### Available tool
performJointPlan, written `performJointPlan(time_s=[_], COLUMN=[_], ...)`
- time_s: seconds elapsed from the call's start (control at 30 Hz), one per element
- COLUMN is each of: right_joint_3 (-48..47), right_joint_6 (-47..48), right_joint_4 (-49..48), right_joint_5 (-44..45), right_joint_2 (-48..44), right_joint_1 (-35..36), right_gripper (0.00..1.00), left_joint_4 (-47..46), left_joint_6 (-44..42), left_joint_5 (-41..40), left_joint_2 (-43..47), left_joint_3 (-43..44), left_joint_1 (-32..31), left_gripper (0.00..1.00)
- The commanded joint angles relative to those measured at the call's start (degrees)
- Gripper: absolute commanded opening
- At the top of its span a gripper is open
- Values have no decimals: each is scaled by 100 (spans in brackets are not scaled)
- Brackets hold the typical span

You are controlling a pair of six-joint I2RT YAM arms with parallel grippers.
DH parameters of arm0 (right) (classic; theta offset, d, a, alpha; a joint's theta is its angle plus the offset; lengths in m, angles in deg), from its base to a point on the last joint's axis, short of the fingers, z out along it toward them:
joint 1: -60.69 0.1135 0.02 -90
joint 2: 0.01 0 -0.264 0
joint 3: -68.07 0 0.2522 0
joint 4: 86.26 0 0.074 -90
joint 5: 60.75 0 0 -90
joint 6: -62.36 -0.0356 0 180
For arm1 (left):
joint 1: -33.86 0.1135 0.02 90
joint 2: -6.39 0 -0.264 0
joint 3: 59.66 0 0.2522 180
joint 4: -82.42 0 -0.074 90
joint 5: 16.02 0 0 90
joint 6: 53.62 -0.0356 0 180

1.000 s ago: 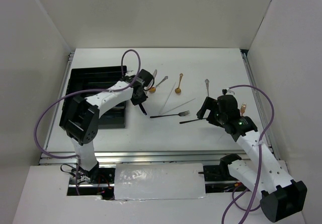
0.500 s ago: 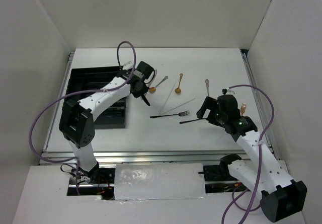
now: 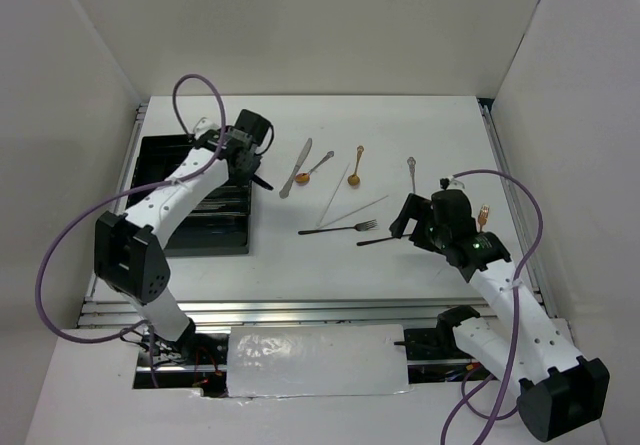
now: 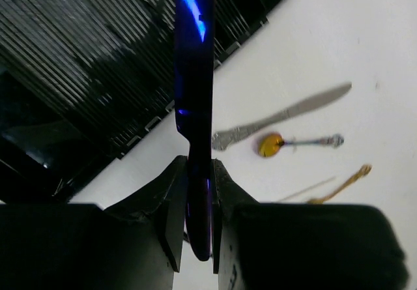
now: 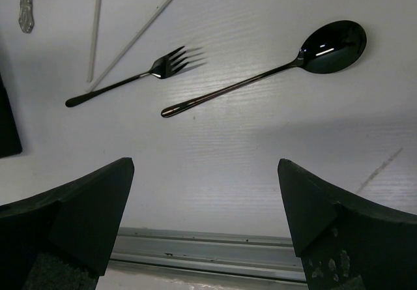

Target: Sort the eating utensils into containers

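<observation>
The dark blue knife slants across the black tray's ribs. My left gripper needs to turn, shift to the left in the top view and lower to release the knife over the tray's ribbed middle.
My left gripper (image 3: 251, 165) is shut on the dark blue knife (image 4: 194, 101) and holds it above the right edge of the black tray (image 3: 165, 160), blade pointing over the ribbed compartments (image 4: 78, 49). On the table lie a silver knife (image 3: 296, 168), two gold-bowled spoons (image 3: 312, 169) (image 3: 356, 166), silver chopsticks (image 3: 336, 192), a black fork (image 3: 338, 229) and a black spoon (image 3: 380, 239). My right gripper (image 3: 403, 227) is open and empty, hovering just in front of the black spoon (image 5: 260, 75) and fork (image 5: 130, 81).
A small silver utensil (image 3: 411, 173) lies at the right back, and a gold-tipped one (image 3: 483, 213) lies beside my right wrist. White walls enclose the table. A metal rail (image 5: 215, 244) runs along the near edge.
My left arm has swung left and back from the table's middle to the tray's right edge, carrying the dark blue knife. The silver knife now shows. The right arm has not moved.
</observation>
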Motion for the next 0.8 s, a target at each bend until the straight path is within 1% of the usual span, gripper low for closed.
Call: performJointPlan(time_s=[0.0,0.1,0.2,0.23,0.33,0.4,0.43,0.53,0.57,0.67,0.73,0.77], right_joint_3=[101,127,189,215,259,286,286,268,260,242,233,233], right_joint_6=[74,74,65,65,47,38,38,30,30,30,38,30], right_joint_4=[-242,-242,-259,-259,-259,-294,-294,-285,-277,-250,-233,-224], right_joint_5=[-109,-136,-180,-197,-250,-276,-285,-276,-416,-443,-443,-435], right_joint_2=[-36,-36,-53,-53,-9,34,43,78,79,96,114,131], right_joint_1=[52,52,43,52,52,52,52,52,61,52,52,52], right_gripper=[100,100,100,100,100,100,100,100,100,100,100,100], left_joint_4=[188,100,274,284,180,179,231,319,267,-83,-103,45], left_joint_6=[755,1001,1317,1466,1800,1977,2204,2600,2663,2839,2988,3084], left_joint_5=[-356,-391,-383,-357,-286,-347,-383,-295,-252,-119,-128,-145], left_joint_2=[459,644,644,627,653,627,540,364,337,249,109,73], left_joint_3=[-268,-610,-681,-716,-936,-1024,-1024,-1016,-1085,-1200,-1165,-1087], left_joint_1=[270,543,824,981,1158,1167,1176,1264,1273,1255,1220,1220], left_gripper=[0,0,0,0,0,0,0,0,0,0,0,0])
